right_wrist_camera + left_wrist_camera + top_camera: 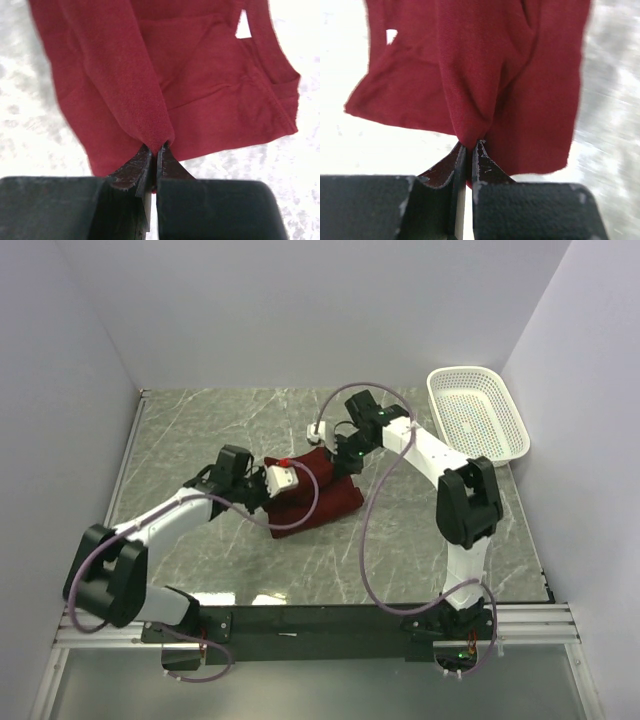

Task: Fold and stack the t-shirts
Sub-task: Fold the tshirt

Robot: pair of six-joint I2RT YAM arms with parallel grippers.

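Observation:
My left gripper carries the bunched fold outward next, to lay it over the t-shirt's far part and release.
The maroon t-shirt [318, 496] lies bunched in the middle of the marble table, partly lifted between both arms. My left gripper [285, 472] is shut on a fold of the t-shirt [470, 100], pinching it at the fingertips [481, 150]. My right gripper [335, 452] is shut on another fold of the t-shirt [165, 90] at the cloth's far side. In both wrist views the cloth hangs from the jaws above the table. The white neck label is not visible.
A white perforated basket [478, 412] stands at the back right corner of the table [200, 430]. White walls close the back and both sides. Cables loop from both arms over the table near the shirt.

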